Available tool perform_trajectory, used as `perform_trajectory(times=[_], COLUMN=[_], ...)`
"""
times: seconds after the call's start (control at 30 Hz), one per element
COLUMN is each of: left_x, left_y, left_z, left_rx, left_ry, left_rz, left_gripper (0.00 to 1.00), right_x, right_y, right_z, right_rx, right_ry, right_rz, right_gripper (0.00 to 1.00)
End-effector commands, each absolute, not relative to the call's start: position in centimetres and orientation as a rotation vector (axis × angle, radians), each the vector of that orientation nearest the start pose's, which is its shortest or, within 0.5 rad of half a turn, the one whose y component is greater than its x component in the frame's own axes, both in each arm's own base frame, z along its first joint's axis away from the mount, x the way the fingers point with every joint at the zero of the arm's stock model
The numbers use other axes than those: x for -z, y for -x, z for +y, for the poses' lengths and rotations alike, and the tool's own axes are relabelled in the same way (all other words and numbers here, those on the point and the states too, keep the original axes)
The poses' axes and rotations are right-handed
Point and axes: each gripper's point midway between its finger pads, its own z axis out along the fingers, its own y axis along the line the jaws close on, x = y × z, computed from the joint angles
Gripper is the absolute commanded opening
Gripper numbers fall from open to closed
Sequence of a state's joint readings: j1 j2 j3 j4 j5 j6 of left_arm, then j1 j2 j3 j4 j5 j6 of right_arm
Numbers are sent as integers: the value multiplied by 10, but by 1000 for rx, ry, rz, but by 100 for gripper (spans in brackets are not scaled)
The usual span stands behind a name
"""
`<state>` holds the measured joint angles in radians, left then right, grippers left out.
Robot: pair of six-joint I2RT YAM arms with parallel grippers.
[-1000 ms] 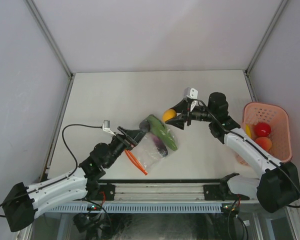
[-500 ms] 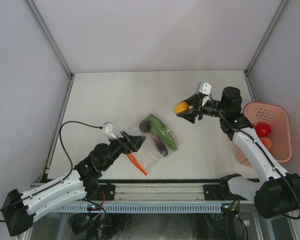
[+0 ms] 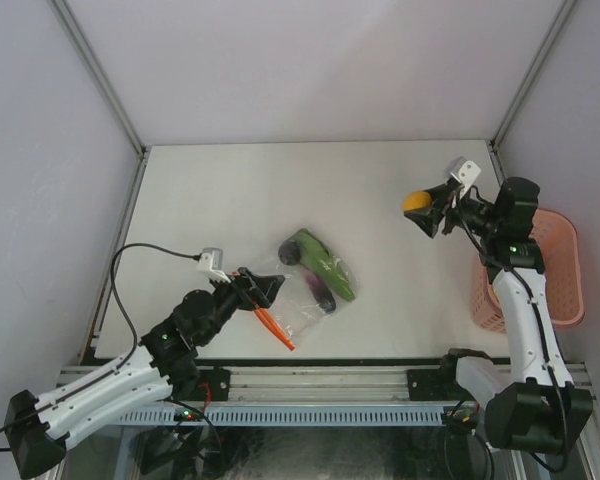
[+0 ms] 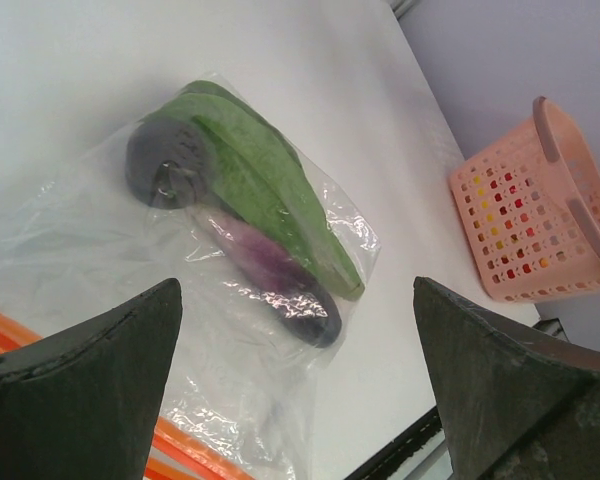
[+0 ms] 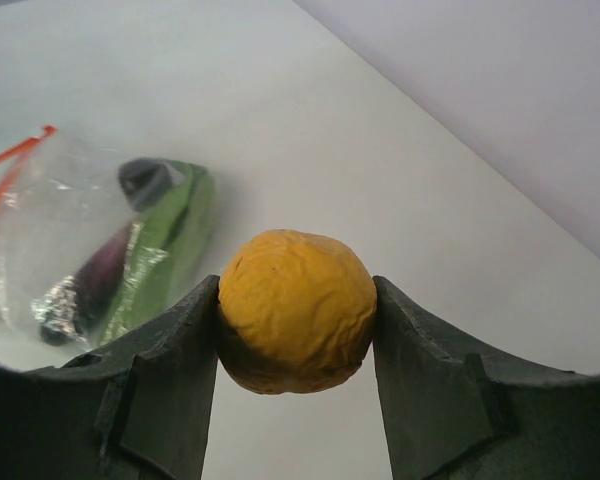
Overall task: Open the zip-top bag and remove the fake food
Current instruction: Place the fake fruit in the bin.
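Note:
The orange fruit is hanging outside the basket, so my right gripper will next swing to the right in the top view, over the basket's far end (image 3: 553, 235), to let go of the fruit.
The clear zip-top bag (image 3: 302, 298) lies on the table with its red-orange zip strip (image 3: 273, 325) at its near left edge. A long green piece (image 3: 323, 266) and a dark purple piece (image 3: 321, 295) are inside it. My left gripper (image 3: 264, 289) is open and empty, just left of the bag; in its wrist view the bag (image 4: 130, 260), green piece (image 4: 260, 190) and purple piece (image 4: 275, 275) lie ahead of the jaws. My right gripper (image 3: 420, 207) is shut on a round orange fruit (image 5: 295, 310) and holds it in the air, left of the basket.
A pink perforated basket (image 3: 568, 270) stands at the right table edge, partly hidden by my right arm; it also shows in the left wrist view (image 4: 540, 220). Grey walls enclose the table at the back and sides.
My right gripper has carried the orange fruit up and to the right, away from the bag and towards the basket. My left gripper has drawn back slightly to the left.

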<state>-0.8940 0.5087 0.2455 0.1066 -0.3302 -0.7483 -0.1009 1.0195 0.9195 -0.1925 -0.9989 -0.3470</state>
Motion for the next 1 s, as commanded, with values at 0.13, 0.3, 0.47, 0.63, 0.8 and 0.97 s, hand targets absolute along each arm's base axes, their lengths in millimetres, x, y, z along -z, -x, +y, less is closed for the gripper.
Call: perform_trajectory(times=[0.13,0.3,0.47,0.63,0.8,0.97], left_x=[-166,-162,-157,-155,-154,-151], left_y=[-205,-205,-205,-204,-204,-203], left_z=[-191,-187,-185,-184,-183,-181], left_rx=[848,831,821,819,818,810], left_ry=[125,130,133,133,135,136], left_rz=[1780,1787,1790,1790,1790,1794], left_gripper=[100,100,100,100,100,100], right_x=[-290,-282,-270,-261,-256,-256], right_y=[-318,-321,-325,-325,-324,-323], right_z=[41,10,-21,-40,-58,-84], right_rx=[-242,-73,67,117,169,258], right_ry=[758,709,636,572,516,435], right_rz=[1623,1703,1790,1850,1892,1923], right_gripper=[15,16,17,17,17,18])
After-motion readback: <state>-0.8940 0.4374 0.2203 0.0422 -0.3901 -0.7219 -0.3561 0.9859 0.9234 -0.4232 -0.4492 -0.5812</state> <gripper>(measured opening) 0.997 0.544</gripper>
